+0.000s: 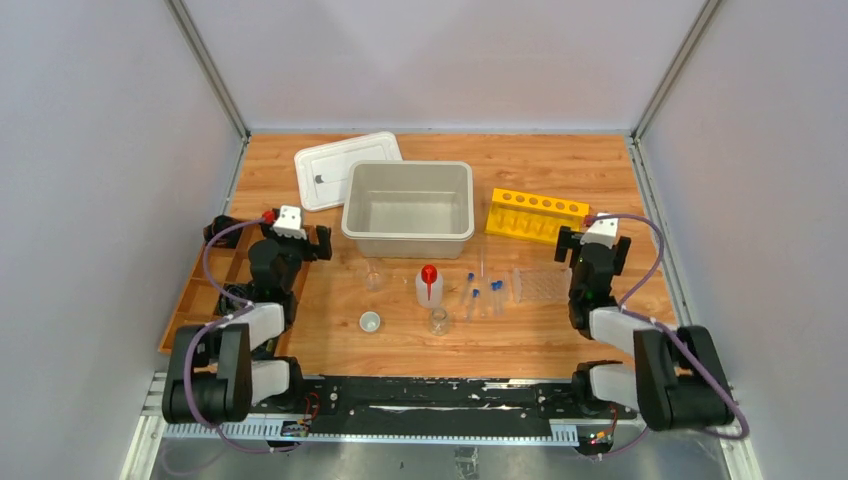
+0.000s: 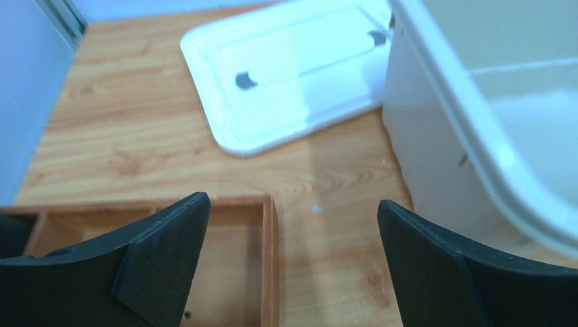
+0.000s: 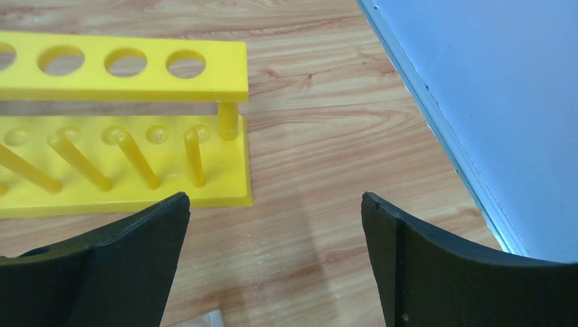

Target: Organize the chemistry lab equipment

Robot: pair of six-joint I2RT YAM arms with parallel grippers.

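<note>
I need to move my right gripper to the left in the top view next and down onto the clear tube's far end (image 1: 482, 258), because that end sticks out past the blue caps.
The lab equipment lies mid-table in the top view: a white squeeze bottle (image 1: 428, 286) with a red nozzle, several blue-capped test tubes (image 1: 483, 294) lying to its right, a clear beaker (image 1: 438, 321), another clear glass (image 1: 373, 280) and a tiny white cup (image 1: 370, 322). My left gripper (image 1: 270, 237) (image 2: 293, 211) hangs open over the wooden tray's far corner, left of the equipment, with nothing between its fingers. My right gripper (image 1: 594, 242) (image 3: 275, 204) is open and empty above bare wood, just right of the yellow test tube rack (image 1: 536, 214) (image 3: 123, 122).
A grey bin (image 1: 409, 208) (image 2: 477, 136) stands at centre back with its white lid (image 1: 345, 168) (image 2: 293, 75) flat to its left. A compartmented wooden tray (image 1: 205, 290) (image 2: 232, 259) sits at the left edge. A clear plastic rack (image 1: 540, 285) lies beside the right arm. Walls enclose three sides.
</note>
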